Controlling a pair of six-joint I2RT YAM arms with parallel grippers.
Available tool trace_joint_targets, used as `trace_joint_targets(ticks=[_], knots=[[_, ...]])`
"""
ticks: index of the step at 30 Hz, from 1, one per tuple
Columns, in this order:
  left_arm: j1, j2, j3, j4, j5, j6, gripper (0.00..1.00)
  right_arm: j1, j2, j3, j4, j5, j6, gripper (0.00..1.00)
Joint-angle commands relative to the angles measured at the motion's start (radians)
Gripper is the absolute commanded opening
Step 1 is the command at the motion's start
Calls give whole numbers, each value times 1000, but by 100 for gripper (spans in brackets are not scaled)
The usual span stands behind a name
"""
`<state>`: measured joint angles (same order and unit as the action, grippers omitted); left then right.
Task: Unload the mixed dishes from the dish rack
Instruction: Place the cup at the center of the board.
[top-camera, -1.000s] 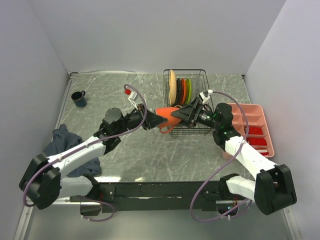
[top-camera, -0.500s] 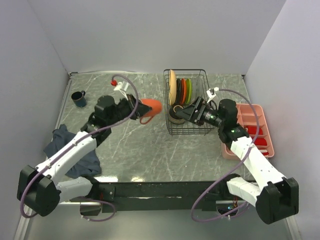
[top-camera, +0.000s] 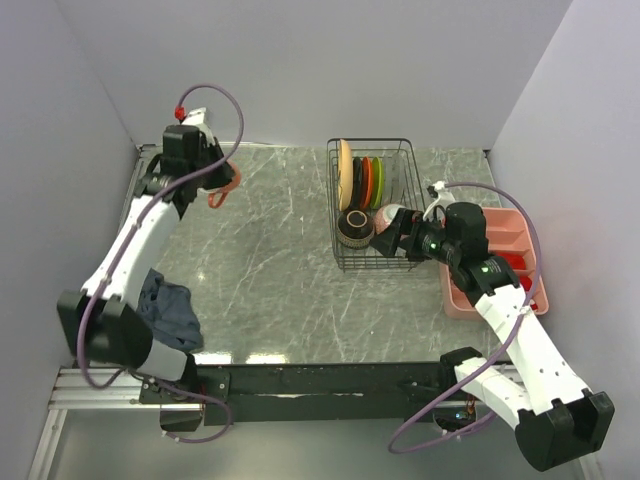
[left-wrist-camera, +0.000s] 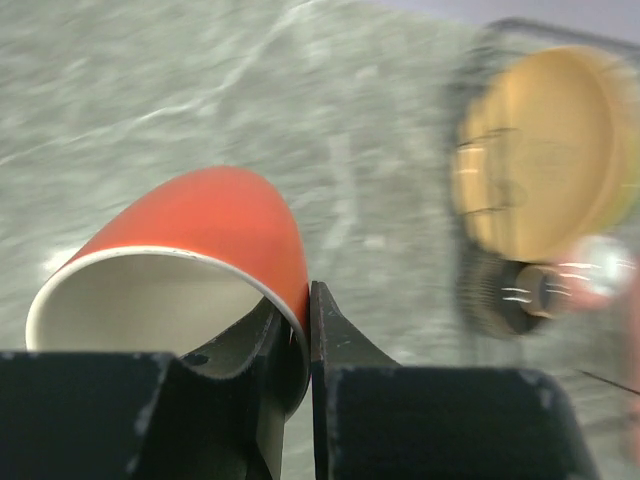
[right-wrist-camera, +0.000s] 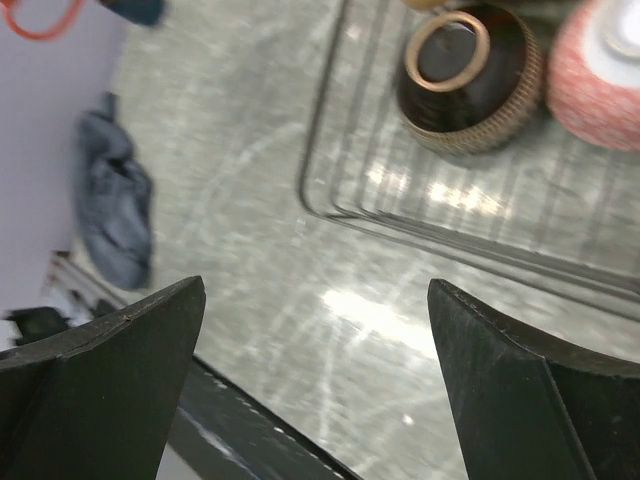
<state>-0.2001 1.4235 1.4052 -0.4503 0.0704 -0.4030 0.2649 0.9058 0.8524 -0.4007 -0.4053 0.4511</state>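
Observation:
The tabletop beside the dark-blue cup is below the raised mug, to the left in the top view, so my left gripper will swing over next, lower the mug and let go.
My left gripper (left-wrist-camera: 308, 300) is shut on the rim of the orange mug (left-wrist-camera: 200, 230), one finger inside and one outside. In the top view it holds the mug (top-camera: 226, 184) above the table's far-left corner, handle hanging down. The black wire dish rack (top-camera: 402, 150) stands at the back right. It holds upright tan (top-camera: 345, 168), orange (top-camera: 366, 180) and green (top-camera: 377, 182) plates, a brown bowl (right-wrist-camera: 465, 75) and a pink speckled bowl (right-wrist-camera: 600, 85). My right gripper (right-wrist-camera: 315, 300) is open and empty, over the rack's near right corner (top-camera: 388, 242).
A pink divided tray (top-camera: 505, 222) with red items lies right of the rack. A blue-grey cloth (top-camera: 165, 310) is crumpled at the near left. A small dark-blue cup (right-wrist-camera: 135, 8) shows at the far left, next to the mug's handle. Grey walls close the table's sides.
The left arm swung the orange mug from in front of the rack to the far-left corner. The right gripper let go of the mug, opened wide and drew back a little.

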Motion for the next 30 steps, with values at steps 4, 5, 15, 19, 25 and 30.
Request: trace_joint_targets(ticks=[4,5,15,19,25,30], knots=[[105,205,241,-163,-159,159,1,-1,5,71,-98,63,-112,100],[114,256,259,-174,-159,167,1,-1,10,74,-98,65,-115,100],[223,564,495,-258,-179,240,1,0,57,91,-124,95,-118,100],[240,655,569,-272,-182,263,1,-1,99,109,-132,97,-114,100],[278,745,629,-272,-155,276,1,-1,134,125,-133,108,-112,100],[283,788,656,-278,-113,294,1,-1,163,132,-130,106,-112,100]])
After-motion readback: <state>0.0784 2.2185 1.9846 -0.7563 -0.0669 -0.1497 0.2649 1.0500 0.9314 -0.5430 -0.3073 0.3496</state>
